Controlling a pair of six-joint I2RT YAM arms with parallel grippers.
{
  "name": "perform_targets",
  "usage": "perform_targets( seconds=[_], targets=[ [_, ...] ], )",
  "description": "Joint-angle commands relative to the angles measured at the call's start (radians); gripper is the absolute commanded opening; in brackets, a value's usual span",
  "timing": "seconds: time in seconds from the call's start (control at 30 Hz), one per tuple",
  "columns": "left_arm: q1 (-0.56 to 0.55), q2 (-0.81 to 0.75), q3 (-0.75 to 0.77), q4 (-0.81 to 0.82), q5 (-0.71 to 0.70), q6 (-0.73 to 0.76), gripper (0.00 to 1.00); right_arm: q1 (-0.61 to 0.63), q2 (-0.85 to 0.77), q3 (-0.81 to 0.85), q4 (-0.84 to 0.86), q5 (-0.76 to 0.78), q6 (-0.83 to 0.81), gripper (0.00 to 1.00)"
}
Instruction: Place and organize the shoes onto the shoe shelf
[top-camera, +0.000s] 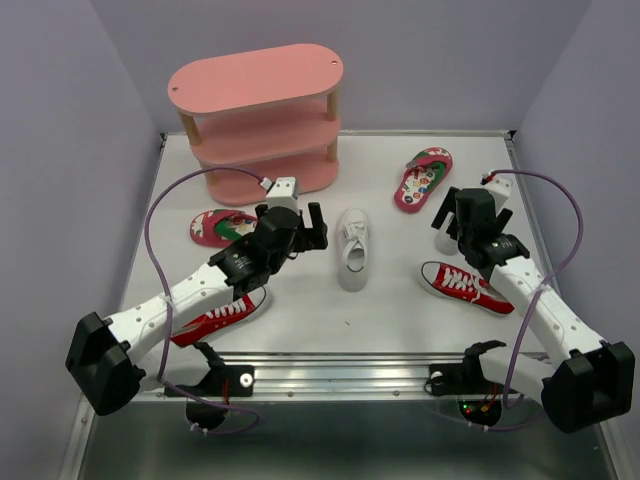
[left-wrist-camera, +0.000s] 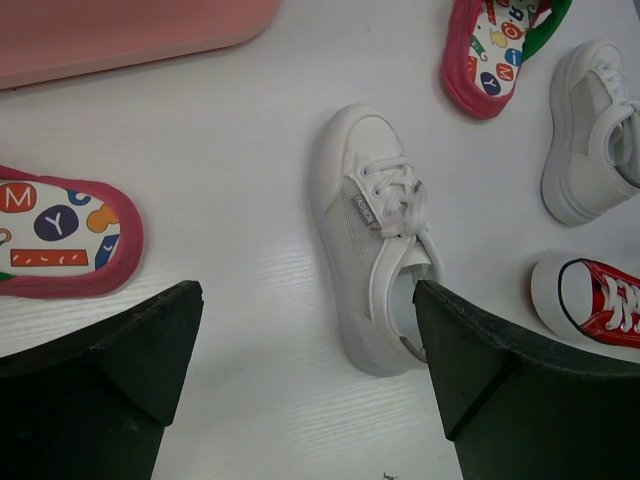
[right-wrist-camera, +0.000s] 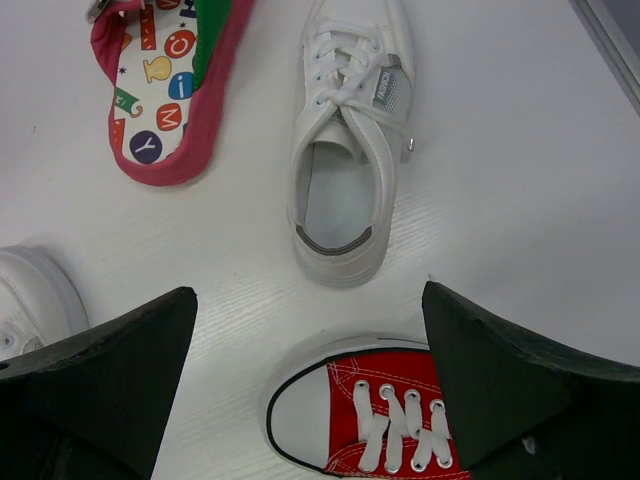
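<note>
I next need to lower my left gripper and shift it onto the mid-table white sneaker's collar edge facing the red flip-flop, because the sneaker's opening is off-center between my fingers.
The pink shoe shelf (top-camera: 258, 120) stands at the back left with nothing visible on its boards. One white sneaker (top-camera: 352, 250) lies mid-table; its heel (left-wrist-camera: 400, 330) shows beside the right finger of my open left gripper (top-camera: 293, 225), which hovers just left of it. A red flip-flop (top-camera: 215, 227) lies left of that gripper. My right gripper (top-camera: 470, 222) is open above the toe of a red sneaker (right-wrist-camera: 370, 420), with the second white sneaker (right-wrist-camera: 350, 150) just beyond it. Another flip-flop (top-camera: 423, 180) lies back right. The second red sneaker (top-camera: 222, 315) sits partly under my left arm.
The shelf's bottom board (left-wrist-camera: 120, 35) shows at the top of the left wrist view. The table's raised rim (top-camera: 510, 140) runs along the back and sides, and purple cables (top-camera: 560, 200) loop off both arms.
</note>
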Motion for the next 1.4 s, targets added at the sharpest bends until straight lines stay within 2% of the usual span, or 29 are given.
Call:
perform_targets(
  seconds=[0.0, 0.33, 0.6, 0.8, 0.93, 1.07, 1.37],
  targets=[
    [-0.003, 0.022, 0.059, 0.004, 0.006, 0.009, 0.99, 0.004, -0.046, 0.012, 0.0, 0.008, 0.012, 1.0],
    [-0.011, 0.09, 0.105, -0.068, 0.025, 0.028, 0.99, 0.004, -0.074, -0.005, 0.002, -0.011, 0.009, 1.0],
    [-0.092, 0.283, 0.258, -0.166, -0.034, -0.061, 0.95, 0.004, -0.083, -0.006, -0.006, -0.007, 0.023, 1.0],
    [-0.106, 0.4, 0.307, -0.179, 0.008, -0.121, 0.84, 0.004, -0.09, -0.003, -0.012, -0.012, 0.021, 1.0],
    [-0.114, 0.459, 0.317, -0.193, 0.02, -0.118, 0.82, 0.004, -0.096, -0.006, -0.018, -0.005, 0.023, 1.0],
    [-0.134, 0.513, 0.326, -0.185, 0.042, -0.099, 0.73, 0.004, -0.093, -0.018, -0.016, -0.005, 0.032, 1.0],
    [-0.149, 0.607, 0.346, -0.193, 0.029, -0.092, 0.6, 0.004, -0.07, -0.011, -0.018, -0.018, 0.046, 1.0]
  ],
)
